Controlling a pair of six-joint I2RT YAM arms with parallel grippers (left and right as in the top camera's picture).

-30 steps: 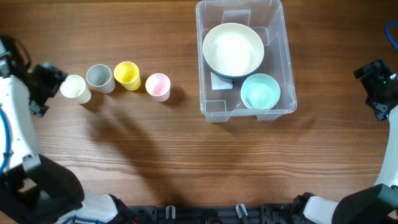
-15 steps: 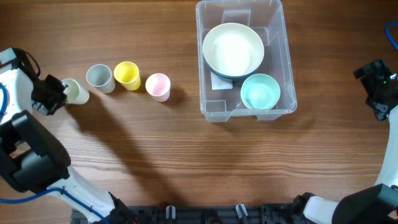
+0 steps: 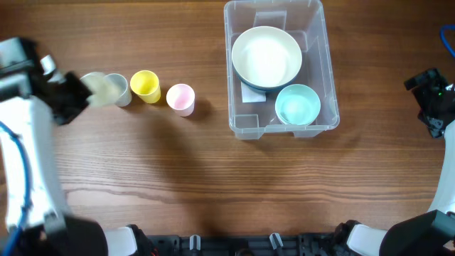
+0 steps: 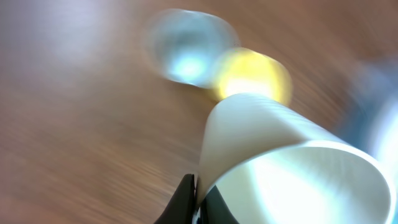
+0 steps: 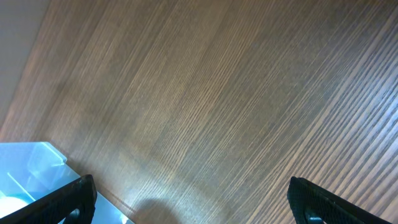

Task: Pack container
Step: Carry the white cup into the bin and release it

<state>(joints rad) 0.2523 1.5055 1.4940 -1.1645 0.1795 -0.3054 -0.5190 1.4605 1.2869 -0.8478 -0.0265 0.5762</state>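
Next, my left gripper swings past the pink cup and over the container's side, then gets down to the container's near corner (image 3: 254, 114), empty beside the small mint bowl.
The clear container (image 3: 326, 71) stands at the back right of centre, with a large white bowl (image 3: 266, 57) and a small mint bowl (image 3: 297, 104) in it. My left gripper (image 3: 82, 93) is shut on the rim of a cream cup (image 3: 97, 87), which is blurred and tilted beside the grey cup (image 3: 119, 91). In the left wrist view the fingers (image 4: 186, 198) pinch the cream cup's (image 4: 280, 162) wall. A yellow cup (image 3: 145, 85) and a pink cup (image 3: 180, 98) follow in the row. My right gripper (image 5: 193, 205) is open over bare wood at the right edge.
The grey cup (image 4: 185, 46) and yellow cup (image 4: 255, 74) show blurred beyond the held cup. A corner of the container (image 5: 28, 171) shows at the lower left of the right wrist view. Bare wooden tabletop (image 3: 213, 178) fills the front.
My left gripper closed on the cream cup's rim, then lifted it into the air and carried it to the right, clear of the grey cup. The right arm has not moved.
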